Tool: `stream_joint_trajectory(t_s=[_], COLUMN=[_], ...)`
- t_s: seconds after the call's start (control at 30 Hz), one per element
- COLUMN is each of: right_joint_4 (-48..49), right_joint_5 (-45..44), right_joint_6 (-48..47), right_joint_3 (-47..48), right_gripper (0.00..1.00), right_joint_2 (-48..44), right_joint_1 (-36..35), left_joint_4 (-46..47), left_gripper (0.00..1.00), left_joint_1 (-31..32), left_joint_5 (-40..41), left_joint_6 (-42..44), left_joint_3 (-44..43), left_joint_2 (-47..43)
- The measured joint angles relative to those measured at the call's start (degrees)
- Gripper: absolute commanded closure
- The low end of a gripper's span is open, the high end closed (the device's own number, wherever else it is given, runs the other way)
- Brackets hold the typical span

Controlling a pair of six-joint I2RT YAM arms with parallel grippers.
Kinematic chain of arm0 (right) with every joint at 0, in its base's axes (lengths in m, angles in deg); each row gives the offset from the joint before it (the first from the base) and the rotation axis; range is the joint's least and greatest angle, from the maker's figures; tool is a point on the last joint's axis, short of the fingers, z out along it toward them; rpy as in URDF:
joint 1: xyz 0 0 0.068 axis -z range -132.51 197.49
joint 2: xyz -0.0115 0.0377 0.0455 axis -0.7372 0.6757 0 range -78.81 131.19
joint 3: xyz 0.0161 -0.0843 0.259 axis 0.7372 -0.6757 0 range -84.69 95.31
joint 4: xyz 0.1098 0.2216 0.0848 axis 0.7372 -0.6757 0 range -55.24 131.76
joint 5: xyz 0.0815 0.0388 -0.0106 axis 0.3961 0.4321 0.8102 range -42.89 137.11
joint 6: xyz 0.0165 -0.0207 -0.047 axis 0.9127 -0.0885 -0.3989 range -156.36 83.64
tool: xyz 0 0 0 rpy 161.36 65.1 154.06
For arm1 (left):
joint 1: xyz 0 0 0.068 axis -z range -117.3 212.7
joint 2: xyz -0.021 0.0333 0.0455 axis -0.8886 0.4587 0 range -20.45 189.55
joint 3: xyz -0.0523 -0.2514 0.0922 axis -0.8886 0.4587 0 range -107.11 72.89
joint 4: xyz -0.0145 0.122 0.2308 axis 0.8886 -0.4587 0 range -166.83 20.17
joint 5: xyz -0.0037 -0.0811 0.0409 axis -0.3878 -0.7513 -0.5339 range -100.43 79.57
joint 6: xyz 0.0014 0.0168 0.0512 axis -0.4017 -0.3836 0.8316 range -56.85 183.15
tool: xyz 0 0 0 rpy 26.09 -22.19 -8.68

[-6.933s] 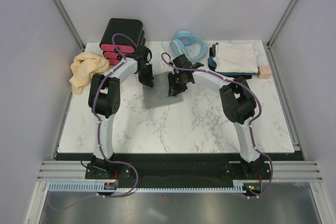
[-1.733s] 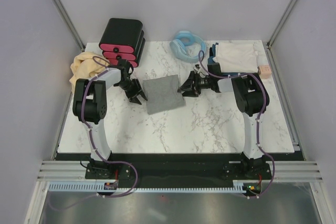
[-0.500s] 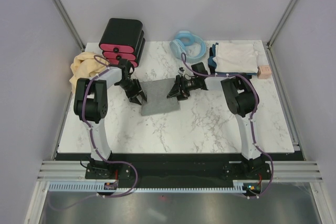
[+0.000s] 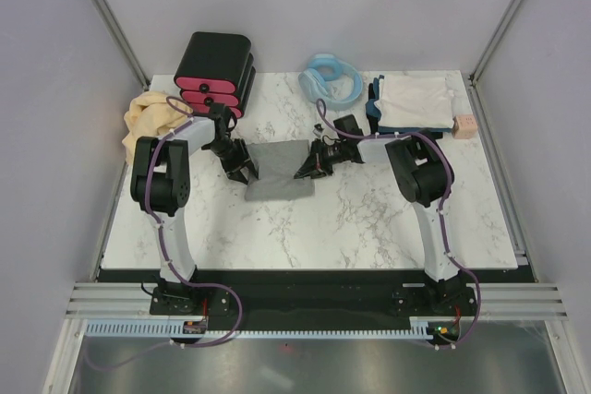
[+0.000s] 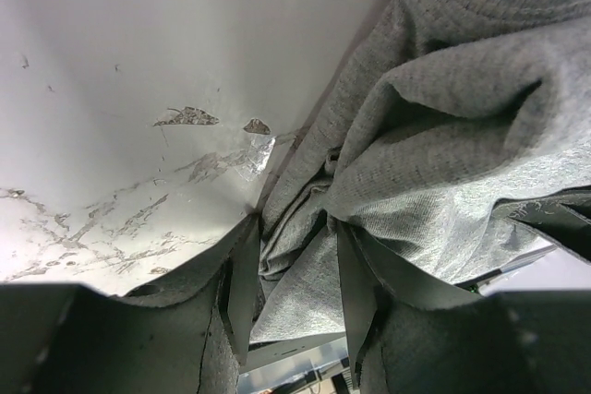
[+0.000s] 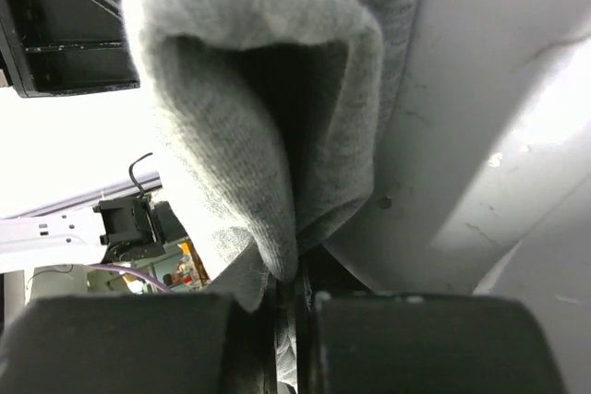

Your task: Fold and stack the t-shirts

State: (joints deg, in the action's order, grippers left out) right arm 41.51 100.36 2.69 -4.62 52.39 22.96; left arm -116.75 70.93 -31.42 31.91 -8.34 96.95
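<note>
My right gripper will next lift the grey t-shirt across, then lower and release it where the whitish t-shirt (image 4: pixel 417 101) lies bare outward, to the gripper's right in the top view.
The heather-grey t-shirt (image 4: pixel 277 180) lies folded small on the marble table (image 4: pixel 369 219), mid-left. My left gripper (image 4: pixel 243 169) is at its left edge and is open around bunched grey cloth (image 5: pixel 443 136), low over the table (image 5: pixel 295 228). My right gripper (image 4: pixel 306 168) is at its right edge, shut tight on a doubled fold of the grey shirt (image 6: pixel 231 89), held just off the table (image 6: pixel 300 276). A tan-yellow t-shirt (image 4: pixel 152 123) lies crumpled at the far left. A whitish t-shirt (image 4: pixel 417 101) lies folded on a dark navy one (image 4: pixel 373 110) at the back right.
A black box with pink drawers (image 4: pixel 217 69) stands at the back left, close behind my left arm. A light-blue coiled hose (image 4: pixel 328 77) lies at the back middle. A small pink block (image 4: pixel 464 126) sits beside the folded stack.
The right gripper has taken the grey shirt's right edge. The right gripper has moved left, while the left gripper has barely moved.
</note>
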Motion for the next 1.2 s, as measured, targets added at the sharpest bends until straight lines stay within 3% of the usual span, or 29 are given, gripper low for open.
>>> stream_joint_trajectory(t_s=[0.3,0.8,1.2], right_joint_4=[-10.8,-37.8,-47.0], right_joint_5=[-5.7,-24.7,-32.7], right_joint_6=[-6.1,-24.5,-30.6], right_joint_3=[4.5,21.6,28.4], right_gripper=[1.0,1.0,1.0], right_joint_2=[-1.3,-3.2,-3.2], right_joint_1=[-0.9,-1.3,0.2], left_joint_4=[-0.1,-3.8,-4.2], left_gripper=[0.52,0.5,0.5], left_joint_1=[0.2,0.5,0.5], left_joint_5=[0.9,14.2,16.4], left_joint_6=[0.5,0.7,0.8], left_joint_3=[0.1,4.1,4.4], left_joint_2=[-0.3,-12.9,-13.5])
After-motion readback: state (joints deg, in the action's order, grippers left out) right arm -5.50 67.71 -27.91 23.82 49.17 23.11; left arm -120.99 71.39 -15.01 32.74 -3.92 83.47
